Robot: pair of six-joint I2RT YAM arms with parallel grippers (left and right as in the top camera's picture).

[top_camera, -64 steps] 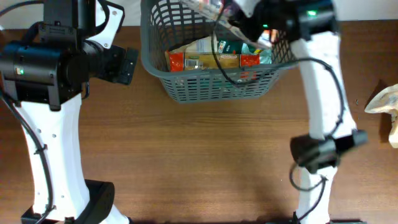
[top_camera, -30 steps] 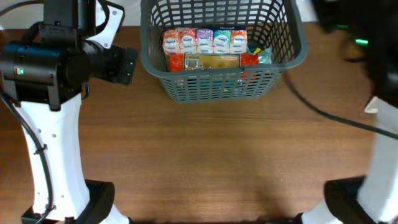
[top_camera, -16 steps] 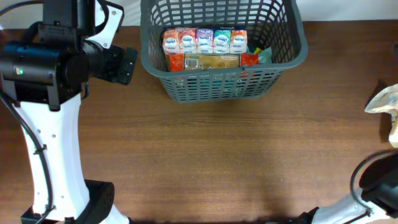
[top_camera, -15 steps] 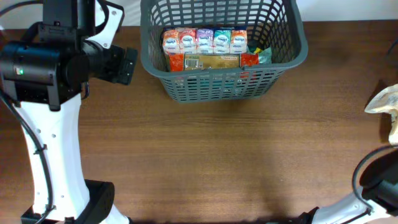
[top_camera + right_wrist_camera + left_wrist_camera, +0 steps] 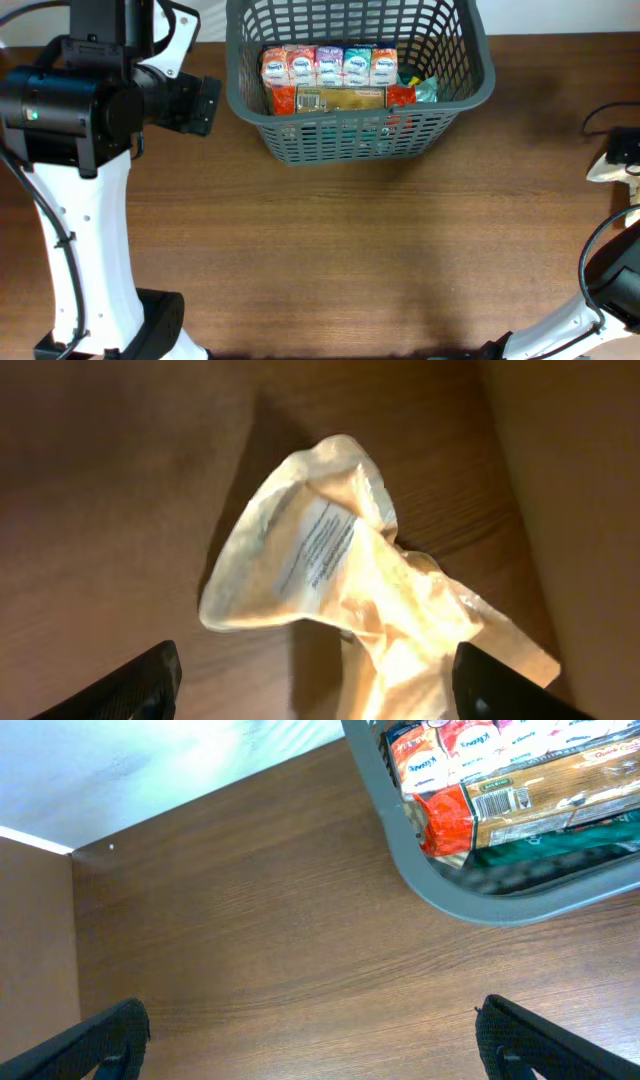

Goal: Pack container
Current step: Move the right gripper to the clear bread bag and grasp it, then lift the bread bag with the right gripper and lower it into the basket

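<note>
The right gripper moves down onto the crumpled middle of the pale yellow packet next and closes, because its narrow folds there fit between the open fingers.
The container [image 5: 360,135], a dark grey slotted basket, stands at the table's far middle. Inside lie a row of colourful small cartons [image 5: 328,65], a gold packet with red ends [image 5: 342,97] and a green packet [image 5: 422,90]. My left gripper [image 5: 315,1048] hangs open over bare wood just left of the container's rim [image 5: 450,905]. At the table's right edge my right gripper [image 5: 320,695] is open above a crumpled pale yellow packet [image 5: 340,575], its fingers [image 5: 130,685] on either side of it and apart from it. That packet [image 5: 608,168] sits bunched up on the wood, its upper end raised.
The left arm [image 5: 70,110] stands over the table's left side. In the right wrist view the table's edge [image 5: 505,490] runs just right of the pale packet. Bare wood [image 5: 350,250] spans the space between the arms.
My right arm has swung away from the container to the table's right edge and now hangs over the pale packet, jaws wider. The cartons it held now lie in the container. The left arm is still.
</note>
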